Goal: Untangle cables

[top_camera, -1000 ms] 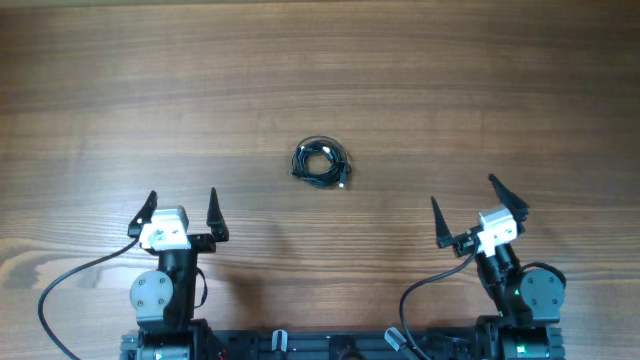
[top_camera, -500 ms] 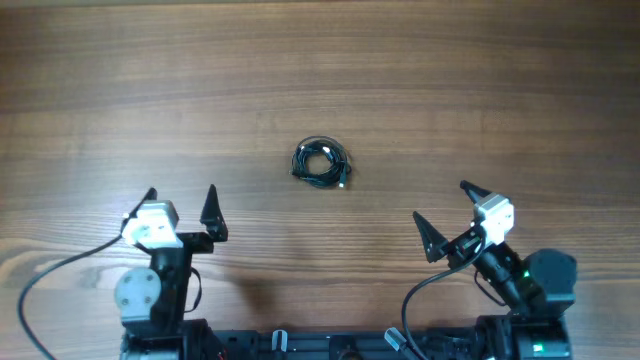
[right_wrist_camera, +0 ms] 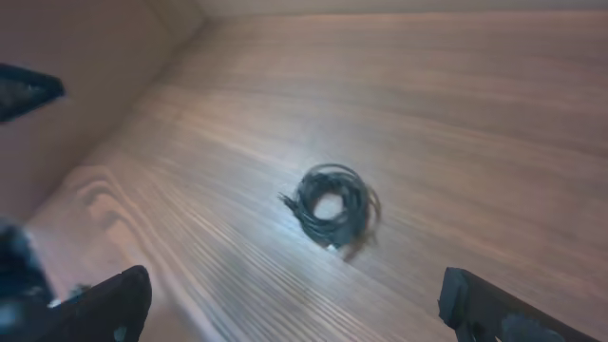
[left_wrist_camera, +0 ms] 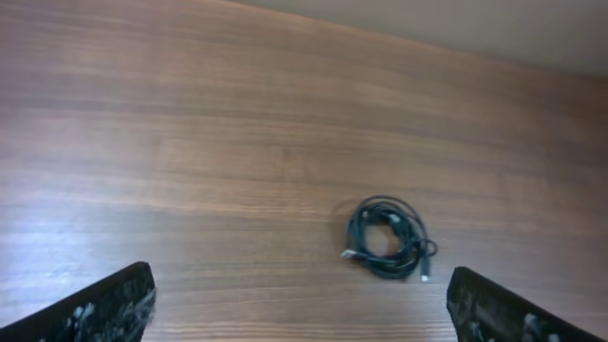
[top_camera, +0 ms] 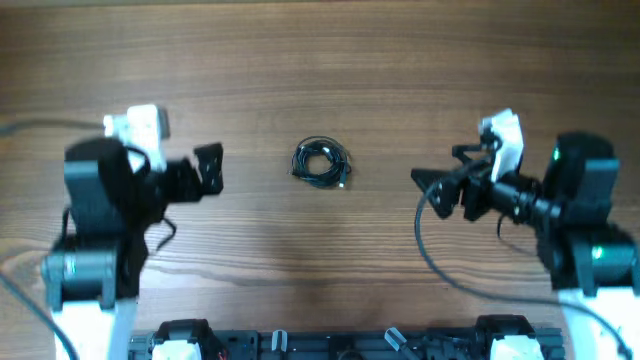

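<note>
I should move my left gripper to the right in the overhead view and drop onto the bundle's nearest edge, because bare wood separates its open fingers from the coil.
The cables [top_camera: 321,163] are thin black wires with small silvery plug ends, coiled in one tight tangled bundle on the wooden table [top_camera: 320,60]. My left gripper [top_camera: 205,170] hovers to the left of the bundle, open and empty. My right gripper [top_camera: 445,178] hovers to its right, open and empty. In the left wrist view the bundle [left_wrist_camera: 387,237] lies ahead between the spread fingers [left_wrist_camera: 104,309]. In the right wrist view, which is blurred, the bundle [right_wrist_camera: 331,204] lies ahead and the gripper [right_wrist_camera: 299,318] is wide open.
Bare wood surrounds the bundle on all sides. Thick black arm cables [top_camera: 440,265] hang near both robot bases at the table's front edge. Part of the left arm [right_wrist_camera: 24,90] shows at the upper left of the right wrist view.
Both arms have lifted from their low rest pose and swung forward, so each gripper now points toward the bundle from its side. The bundle has not moved.
</note>
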Robot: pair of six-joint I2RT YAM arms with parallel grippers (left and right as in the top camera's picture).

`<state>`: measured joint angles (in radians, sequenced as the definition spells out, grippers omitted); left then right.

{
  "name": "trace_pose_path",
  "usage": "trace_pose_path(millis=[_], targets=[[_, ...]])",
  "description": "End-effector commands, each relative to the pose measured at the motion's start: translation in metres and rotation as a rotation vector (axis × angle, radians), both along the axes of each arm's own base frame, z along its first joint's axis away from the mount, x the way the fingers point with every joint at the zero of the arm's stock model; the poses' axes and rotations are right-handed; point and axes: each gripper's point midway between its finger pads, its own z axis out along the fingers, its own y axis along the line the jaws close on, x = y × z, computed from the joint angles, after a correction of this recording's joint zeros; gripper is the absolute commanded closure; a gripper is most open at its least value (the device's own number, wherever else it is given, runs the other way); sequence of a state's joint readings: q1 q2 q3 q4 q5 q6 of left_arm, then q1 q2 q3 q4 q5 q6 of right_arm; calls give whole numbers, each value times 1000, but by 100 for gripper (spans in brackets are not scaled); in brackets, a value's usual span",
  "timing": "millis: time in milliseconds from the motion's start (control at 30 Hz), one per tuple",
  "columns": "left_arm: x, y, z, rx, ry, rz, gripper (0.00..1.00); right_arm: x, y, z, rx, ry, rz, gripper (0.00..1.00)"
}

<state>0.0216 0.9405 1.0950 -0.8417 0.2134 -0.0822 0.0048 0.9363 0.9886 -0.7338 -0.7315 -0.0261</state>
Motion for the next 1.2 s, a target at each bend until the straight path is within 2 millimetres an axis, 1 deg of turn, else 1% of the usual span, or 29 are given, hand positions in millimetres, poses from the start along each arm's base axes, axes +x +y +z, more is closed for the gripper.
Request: trace_pose_path(millis=[0, 67, 133, 167, 200, 233, 267, 300, 400, 467, 533, 567, 600, 667, 767, 867, 967, 1033, 1167], targets=[[24, -39, 12, -70, 48, -147, 0, 7, 20, 16, 110, 32, 119, 0], [33, -59, 9, -119, 54, -226, 0, 16, 21, 8, 150, 105, 96, 0], [40, -72, 3, -156, 70, -279, 0, 26, 21, -4, 171, 169, 76, 0], [44, -79, -5, -177, 95, -305, 0, 31, 21, -11, 180, 207, 67, 0], [47, -83, -12, -182, 120, -314, 4, 33, 21, -17, 184, 233, 61, 1], [51, -86, -24, -180, 157, -313, 9, 37, 21, -25, 185, 266, 54, 7], [54, -88, -34, -183, 191, -308, 12, 40, 21, -31, 182, 294, 40, 10], [59, -89, -49, -186, 239, -286, 13, 43, 21, -40, 172, 326, 23, 14], [69, -89, -85, -215, 368, -213, 21, 50, 22, -60, 128, 400, -52, 18], [73, -86, -105, -238, 440, -138, 22, 55, 16, -71, 95, 449, -152, 20], [76, -87, -123, -252, 498, -108, 25, 56, 15, -76, 74, 461, -195, 22], [78, -89, -132, -249, 519, -105, 28, 57, 16, -77, 69, 468, -210, 23], [80, -91, -139, -250, 534, -94, 29, 56, 17, -78, 64, 469, -209, 24], [88, -99, -158, -239, 559, -75, 30, 55, 22, -78, 58, 469, -198, 25], [98, -118, -178, -228, 558, -115, 34, 54, 22, -80, 53, 484, -218, 27], [106, -124, -197, -187, 559, -63, 39, 55, 21, -81, 54, 490, -235, 28], [113, -135, -212, -129, 535, -66, 41, 55, 19, -82, 48, 494, -249, 29], [117, -136, -222, -62, 514, -44, 47, 55, 19, -82, 49, 494, -249, 29], [118, -131, -240, 23, 514, 11, 54, 55, 19, -83, 48, 495, -249, 29]])
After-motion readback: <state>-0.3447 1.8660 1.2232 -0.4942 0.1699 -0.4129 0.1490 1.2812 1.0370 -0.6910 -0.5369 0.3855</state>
